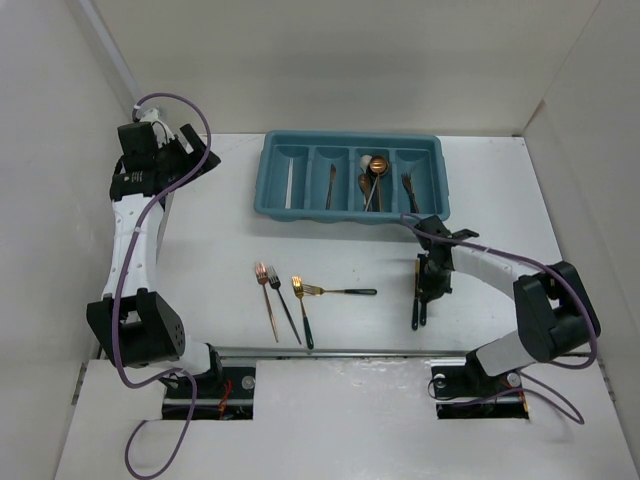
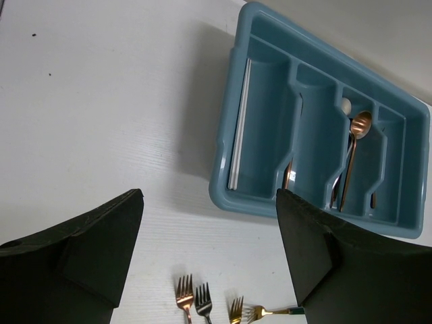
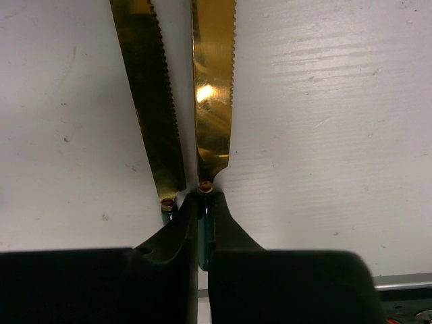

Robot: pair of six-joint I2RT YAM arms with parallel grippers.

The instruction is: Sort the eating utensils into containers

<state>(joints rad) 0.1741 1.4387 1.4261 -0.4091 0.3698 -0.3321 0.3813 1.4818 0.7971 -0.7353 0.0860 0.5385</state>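
My right gripper lifts the knife over the copper utensil's compartment (image 1: pixel 324 178) next and releases. The compartment has room, outward of the gripper and to its left in the top view.
The teal tray (image 1: pixel 268 170) stands at the back centre, with a pale utensil, a copper one, spoons (image 1: pixel 374 172) and a fork in its compartments. Several forks (image 1: pixel 283 300) lie on the table in front of it. My right gripper (image 1: pixel 428 276) is shut on the dark handle of a gold knife (image 3: pixel 213 88), low at the table. A second gold knife (image 3: pixel 150 101) lies just left of it, outside the fingers. My left gripper (image 1: pixel 170 150) is open and empty, raised left of the tray. In its wrist view the tray (image 2: pixel 226 169) and fork heads (image 2: pixel 192 297) show between the fingers.
White walls enclose the table on the left, back and right. The arm bases and a metal rail (image 1: pixel 340 352) run along the near edge. A purple cable (image 1: pixel 470 250) loops over the right arm.
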